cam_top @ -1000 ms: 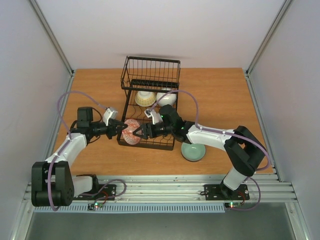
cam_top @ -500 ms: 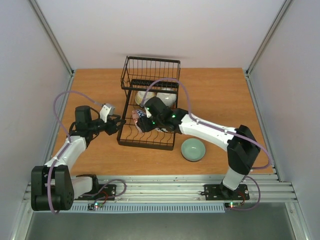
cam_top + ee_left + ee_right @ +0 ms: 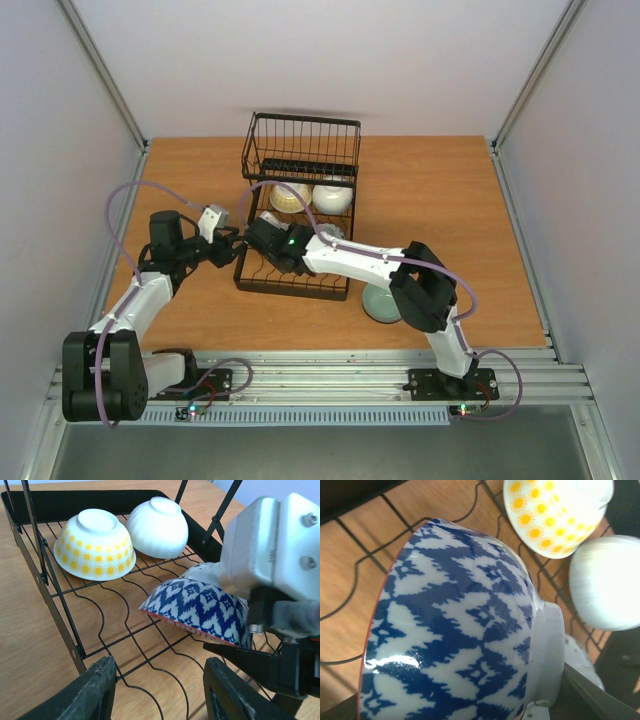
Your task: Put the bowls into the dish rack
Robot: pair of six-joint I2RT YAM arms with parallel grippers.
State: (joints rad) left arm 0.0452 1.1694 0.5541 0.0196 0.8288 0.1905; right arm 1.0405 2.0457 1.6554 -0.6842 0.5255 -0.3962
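My right gripper will next turn to make the patterned bowl's rim level, because the bowl hangs tilted. Then it will lower the patterned bowl onto the rack's wires before the yellow-dotted bowl and let go of it.
A blue-and-white patterned bowl (image 3: pixel 200 607) with a red rim hangs tilted, mouth down, over the slot wires of the black dish rack (image 3: pixel 300 150). My right gripper (image 3: pixel 264 232) is shut on it, and the bowl (image 3: pixel 455 625) fills the right wrist view. My left gripper (image 3: pixel 160 700) is open at the rack's left edge, a little short of this bowl, with only rack wires between its fingers. A yellow-dotted bowl (image 3: pixel 95 540) and a plain white bowl (image 3: pixel 157 525) sit upside down in the rack. A pale green bowl (image 3: pixel 381 304) rests on the table right of the rack, partly hidden by my right arm.
The rack's taller basket section (image 3: pixel 302 132) stands at its far end. My right arm (image 3: pixel 350 258) stretches across the rack's near half. The rack's black side frame (image 3: pixel 47 585) runs close by my left gripper. Grey walls enclose the wooden table (image 3: pixel 440 190).
My left gripper has opened off the patterned bowl and drawn back left. The right gripper has kept the bowl, turned it mouth down and moved it back and down over the rack.
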